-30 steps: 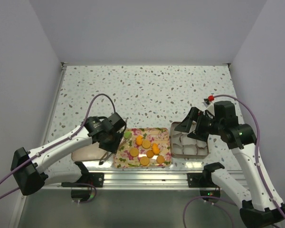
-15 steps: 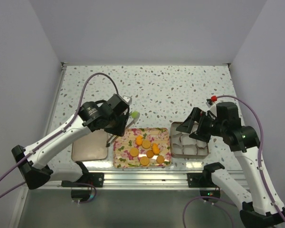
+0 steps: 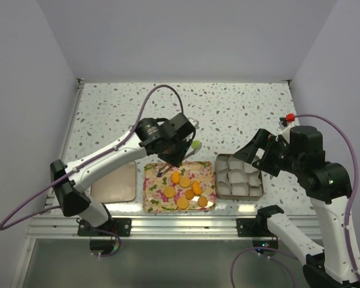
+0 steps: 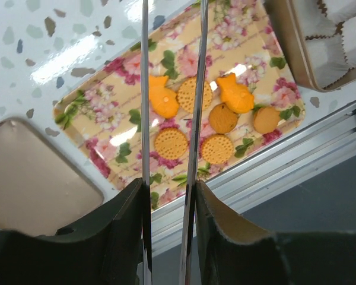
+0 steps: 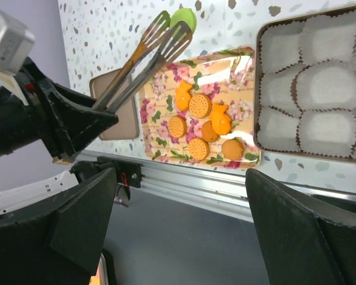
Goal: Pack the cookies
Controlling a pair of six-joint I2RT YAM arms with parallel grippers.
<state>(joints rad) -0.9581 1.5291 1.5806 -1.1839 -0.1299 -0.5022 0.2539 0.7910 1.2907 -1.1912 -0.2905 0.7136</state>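
My left gripper carries the tongs (image 4: 143, 89) holding the light green cookie (image 3: 195, 144) past the tray next, over the tin's far, empty paper cups. It then lowers the cookie.
Several orange cookies (image 3: 184, 182) lie on a flowered tray (image 3: 151, 201); they also show in the left wrist view (image 4: 171, 143) and the right wrist view (image 5: 199, 105). My left gripper (image 3: 174, 155) is shut on metal tongs (image 4: 143, 89) above the tray's far edge. The tongs' tips (image 5: 169, 27) hold the light green cookie (image 3: 195, 144), which also shows in the right wrist view (image 5: 184, 17) and is out of the left wrist view. My right gripper (image 3: 259, 150) is open and empty, raised to the right of a tin (image 3: 216, 178) of white paper cups (image 5: 318, 85).
A tan tin lid (image 3: 113, 183) lies left of the tray. The metal rail (image 3: 180, 223) runs along the table's near edge. Grey walls close off the left, back and right sides.
My left gripper has risen from the tray's left edge and swung right with the tongs and the green cookie. My right gripper has pulled up and to the right, away from the tin.
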